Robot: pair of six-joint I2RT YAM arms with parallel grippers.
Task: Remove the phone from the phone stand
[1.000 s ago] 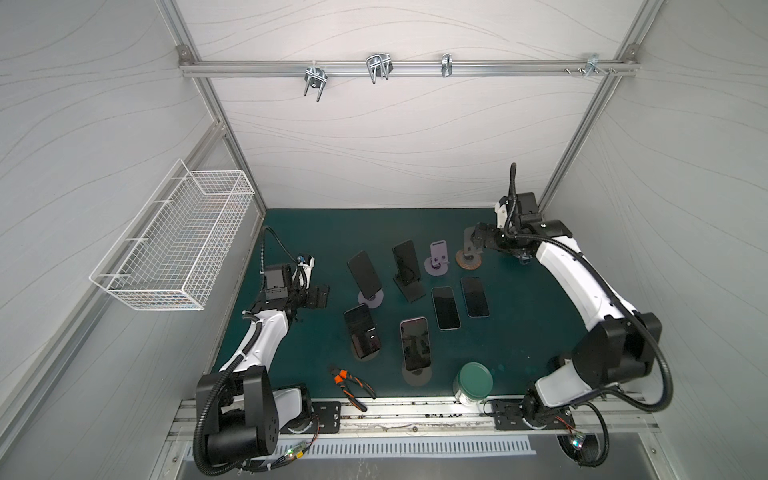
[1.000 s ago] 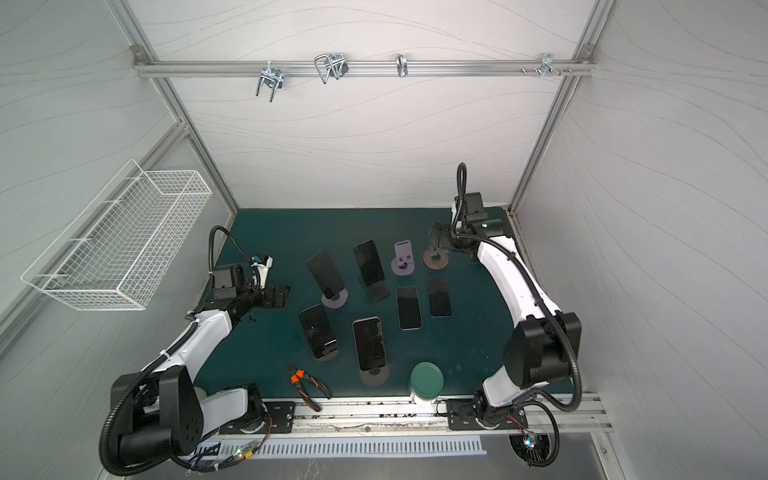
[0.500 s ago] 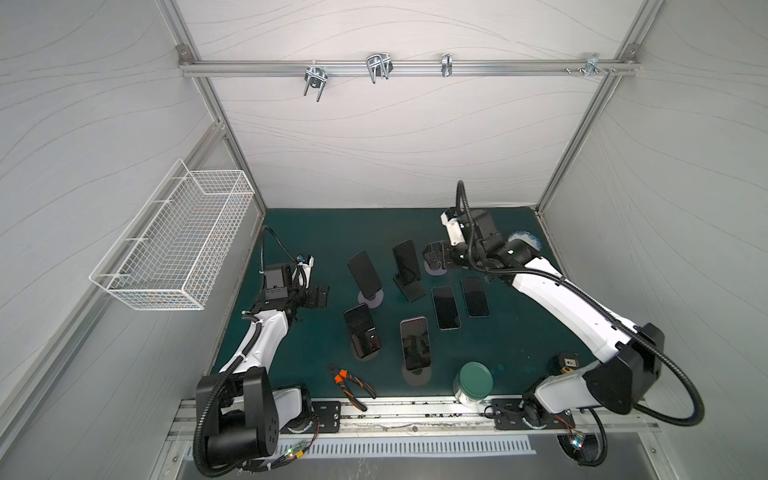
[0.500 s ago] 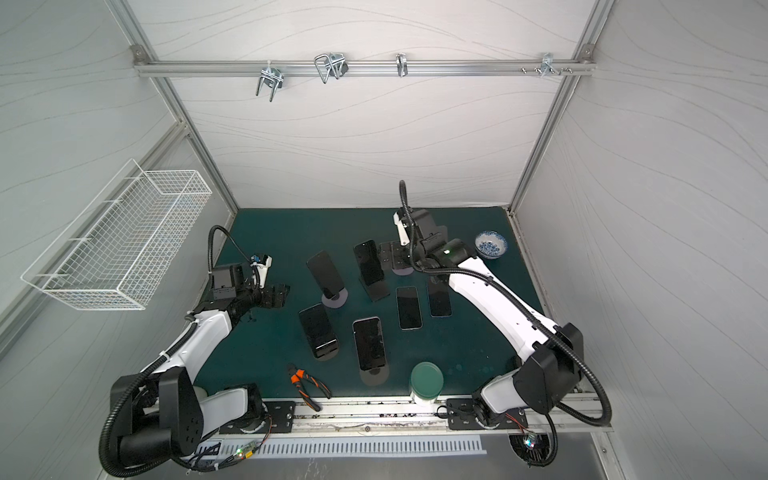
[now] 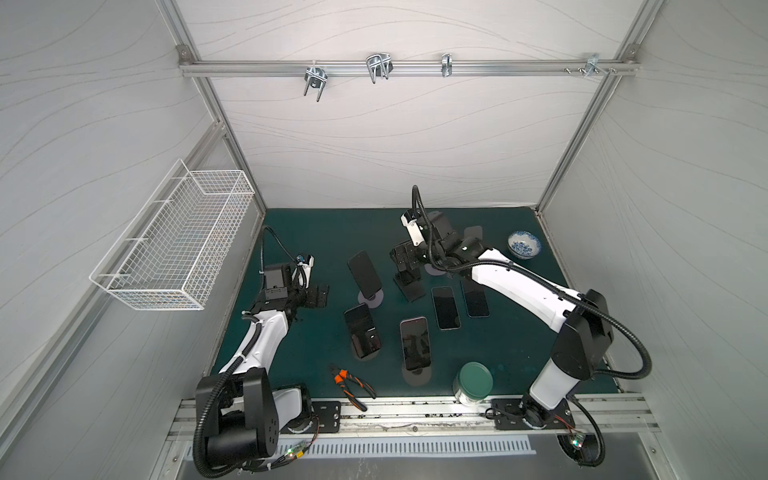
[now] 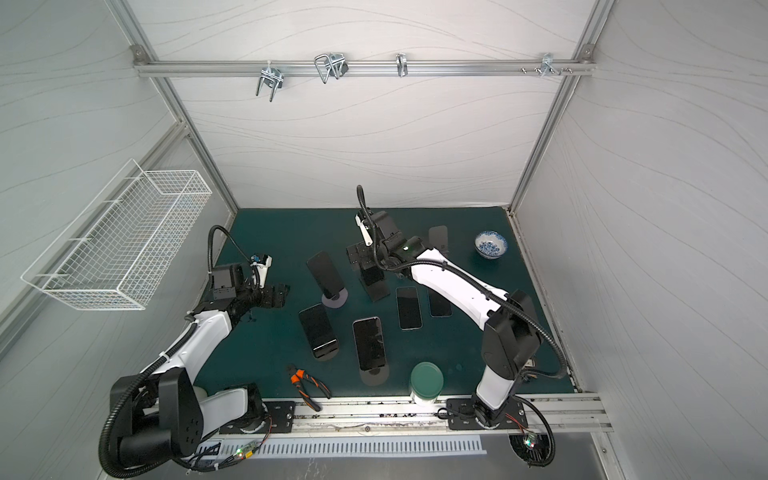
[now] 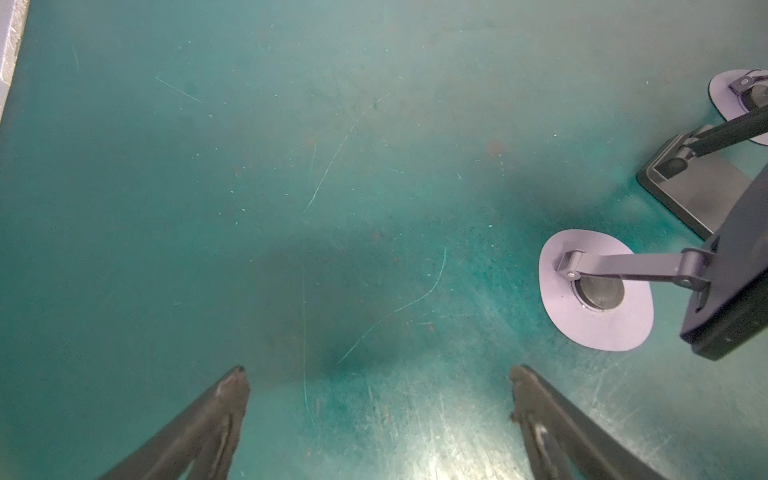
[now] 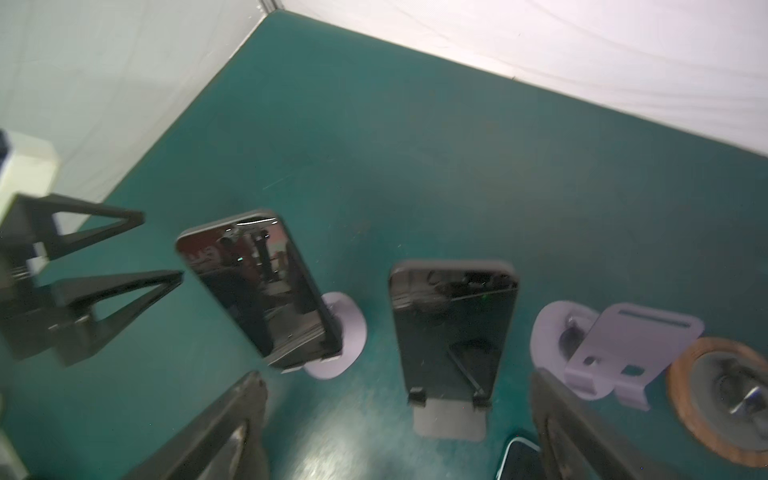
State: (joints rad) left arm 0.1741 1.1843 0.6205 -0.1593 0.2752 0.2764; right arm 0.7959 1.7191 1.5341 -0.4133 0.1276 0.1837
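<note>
Both side edges at the upper end of the folding stand's phone [image 8: 453, 283] are clear. Next, my right gripper tips downward and brings its open fingers around that end.
Several dark phones lean on stands on the green mat. One phone [image 5: 365, 272] [image 8: 257, 286] sits on a lilac round stand [image 8: 343, 332]. Beside it, another phone [image 8: 453, 324] leans on a dark folding stand [image 5: 411, 289]; in both top views my right arm partly hides it. My right gripper [image 5: 405, 264] [image 6: 360, 257] [image 8: 399, 415] hangs open just above and in front of this phone, touching nothing. My left gripper [image 5: 316, 295] [image 7: 378, 374] is open over bare mat, left of the lilac stand [image 7: 594, 291].
Two more phones [image 5: 361, 330] [image 5: 414, 343] stand on stands nearer the front. Two phones [image 5: 445, 307] [image 5: 474, 297] lie flat. An empty lilac stand [image 8: 615, 349], a wooden round stand [image 8: 723, 395], a bowl [image 5: 524, 245], pliers [image 5: 351, 384], a green-lidded jar [image 5: 473, 382] and a wall basket [image 5: 174, 249] are around.
My right arm has swung from the back right corner leftward across the stands and now hangs over the phone on the dark stand. The left arm has stayed put.
</note>
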